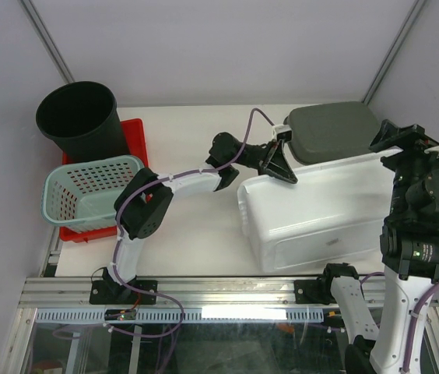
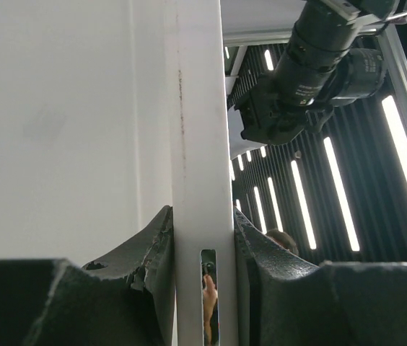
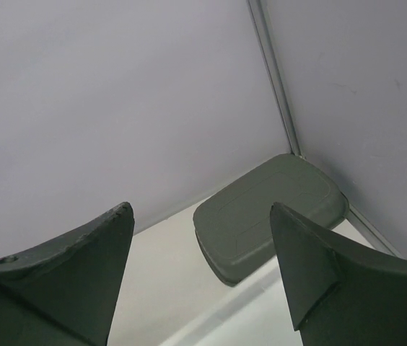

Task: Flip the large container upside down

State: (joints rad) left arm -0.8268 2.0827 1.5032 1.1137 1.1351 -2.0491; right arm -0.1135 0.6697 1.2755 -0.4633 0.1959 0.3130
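Observation:
Next, my left gripper pushes the container's held rim outward toward the grey lid [image 1: 332, 131], which lies outward of it, and lets go, as the container [image 1: 321, 210] still lies on its side.
The large white container [image 1: 321, 210] lies tipped on the right half of the table, its side and bottom facing the camera. My left gripper [image 1: 280, 165] is shut on its upper left rim; in the left wrist view the white rim [image 2: 202, 180] runs upright between my two dark fingers [image 2: 153, 252]. My right gripper [image 1: 406, 144] hangs open and empty above the container's right end. In the right wrist view its fingers [image 3: 95, 267] stand wide apart over the container's white edge [image 3: 261, 317] and the grey lid [image 3: 268, 216].
A grey lid [image 1: 332, 131] lies at the back right, behind the container. A black bucket [image 1: 79, 117], a teal basket [image 1: 91, 191] and a red tray [image 1: 134, 136] sit at the left. Enclosure walls close in the back and sides.

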